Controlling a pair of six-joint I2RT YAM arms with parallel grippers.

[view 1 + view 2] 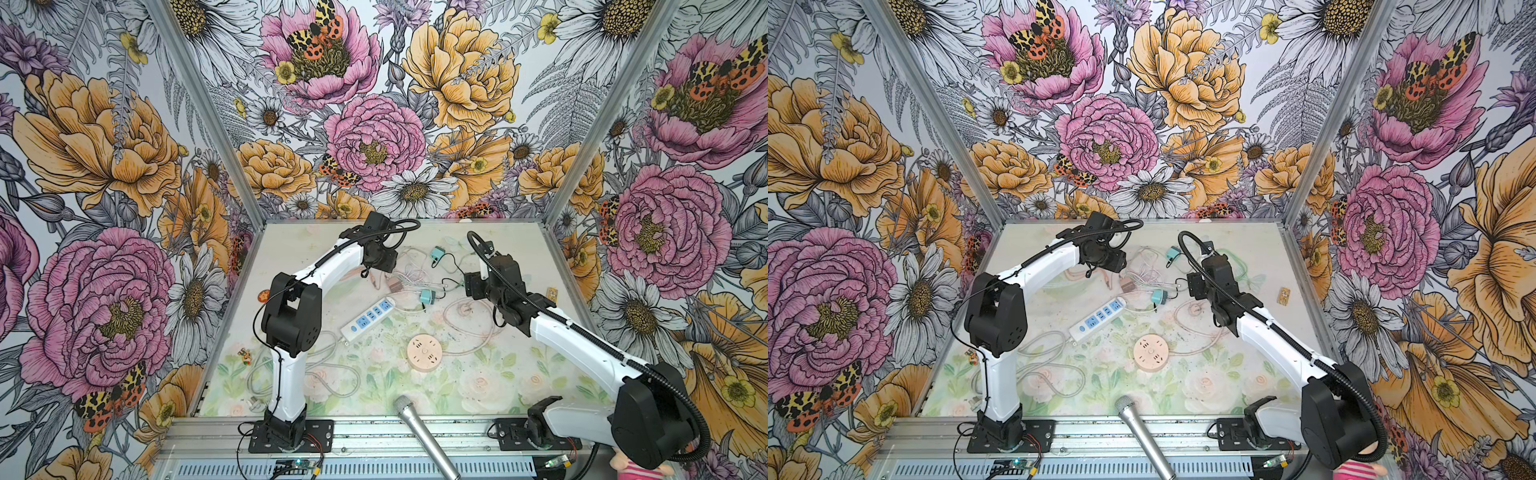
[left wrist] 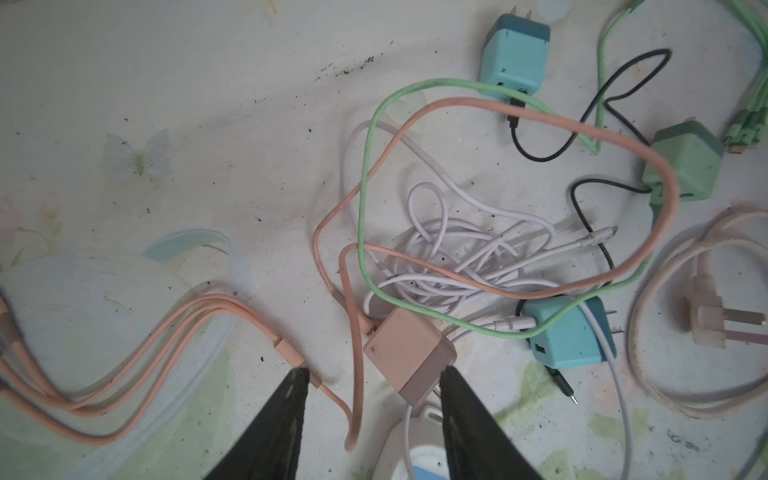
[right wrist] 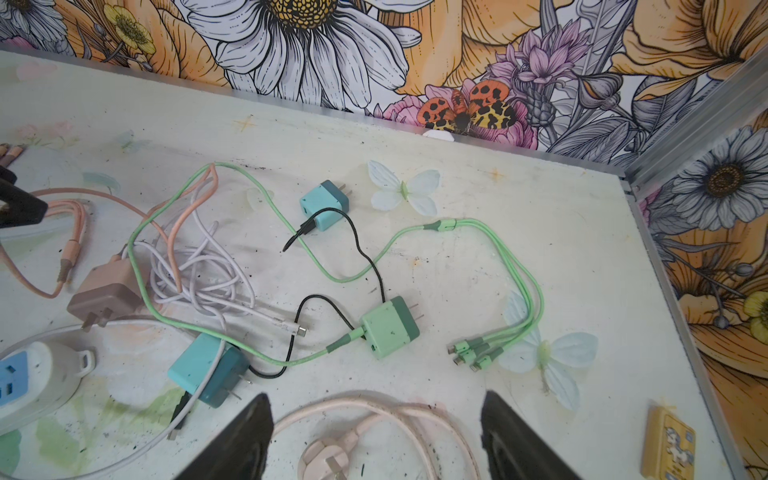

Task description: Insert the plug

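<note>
My left gripper lowers its open fingers next and only then closes on the thin pink charging cable [image 2: 353, 428], since the cable is still below the fingertips.
A pink charger plug [image 2: 409, 361] lies on the table on a tangle of cables, its prongs towards the white power strip [image 2: 415, 451]. My left gripper [image 2: 374, 374] stands open well clear of it; the fingertips are still above a pink cable, and nothing is gripped. In both top views the charger [image 1: 394, 285] [image 1: 1127, 286] sits just beyond the strip's [image 1: 368, 318] [image 1: 1098, 318] far end. My right gripper [image 3: 376, 399] hangs open above a pale pink three-pin plug [image 3: 328, 459] and its looped cord.
Two teal chargers [image 3: 324, 203] [image 3: 208, 370] and a green one [image 3: 388, 326] lie among green, white, black and pink cables. A round pink socket [image 1: 424, 348] sits nearer the front, with a microphone [image 1: 419, 432] at the front edge. A yellow card [image 1: 551, 294] lies by the right wall.
</note>
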